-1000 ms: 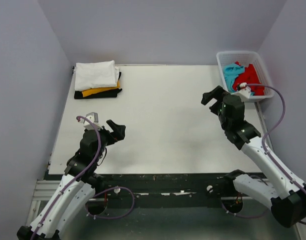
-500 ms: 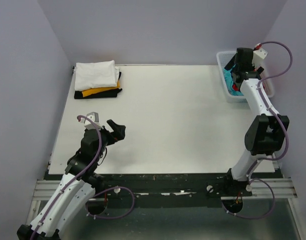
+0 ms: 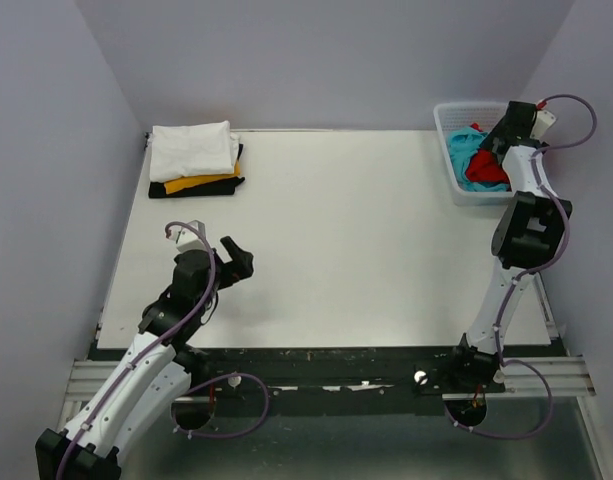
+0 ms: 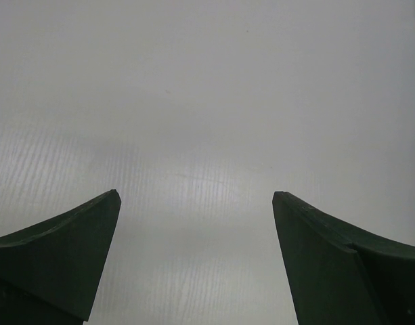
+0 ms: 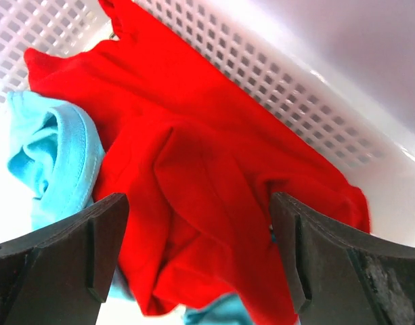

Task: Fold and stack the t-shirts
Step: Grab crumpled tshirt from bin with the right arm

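Observation:
I will next lower my right gripper into the basket (image 3: 449, 117) onto the bunched middle folds of the red t-shirt. They are between the gripper's open fingers, above the turquoise t-shirt.
A crumpled red t-shirt (image 3: 483, 168) lies in the white lattice basket (image 3: 449, 117) at the far right, on top of a turquoise t-shirt (image 3: 460, 146). My right gripper (image 3: 508, 128) hangs open over the basket; in the right wrist view its jaws stand wide apart on either side of the red shirt (image 5: 214, 183), with the turquoise one (image 5: 55, 156) at the left. Folded white (image 3: 191, 149), yellow-orange (image 3: 194, 183) and black (image 3: 224, 187) shirts are stacked at the far left. My left gripper (image 3: 236, 260) is open and empty above bare table (image 4: 207, 122).
The basket's lattice wall (image 5: 309, 95) runs close behind the red shirt. Grey walls enclose the white table (image 3: 336, 240) on three sides. The right arm stands tall along the table's right edge.
My right arm has swung from mid-table up and over to the basket and now hangs above the red shirt. The left arm has shifted only slightly.

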